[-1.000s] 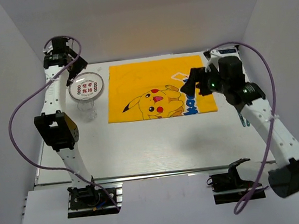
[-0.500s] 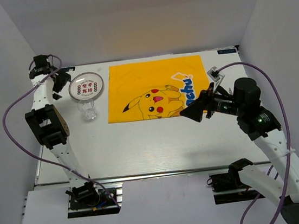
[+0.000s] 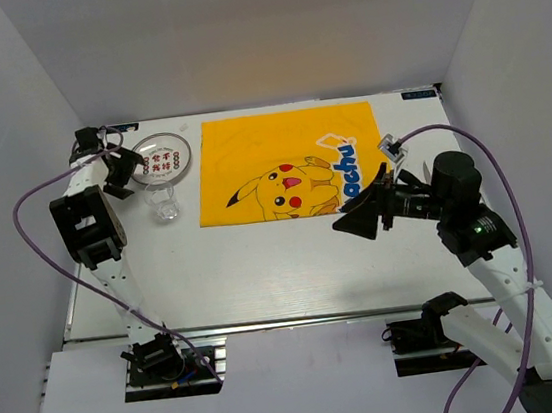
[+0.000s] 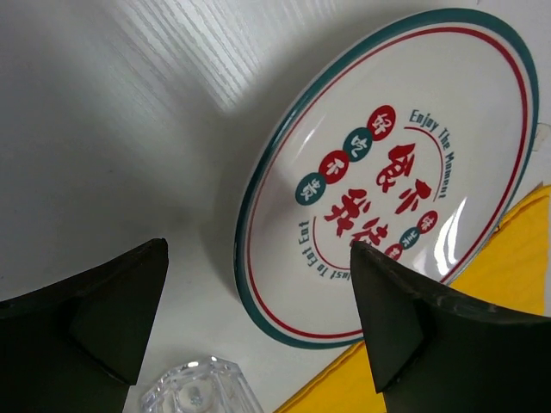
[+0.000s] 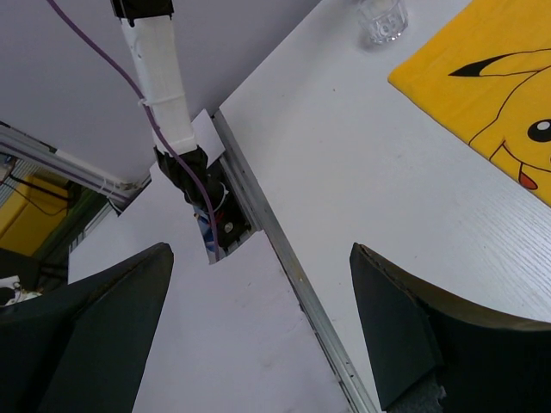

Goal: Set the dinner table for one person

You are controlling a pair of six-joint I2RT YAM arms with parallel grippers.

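My left gripper is open, and its fingers straddle the plate's green rim on the side away from the mat. Next, it needs to lower slightly onto that rim and close.
The dinner table is a large white tabletop with a metal rail at its near edge. A white plate with a green rim and red lettering lies at the back left, and fills the left wrist view. A clear glass stands just in front of it; its rim shows in the left wrist view. My left gripper is open and empty at the plate's left edge. My right gripper is open and empty above the table by the mat's front right corner.
A yellow cartoon-printed cloth mat lies at the back centre, its left edge next to the plate and its corner in the right wrist view. White walls enclose the table on three sides. The left arm's base sits at the rail.
My left gripper has swung from the back left corner down to the plate's left edge. My right gripper has pulled back off the mat straight towards the near side and risen slightly.
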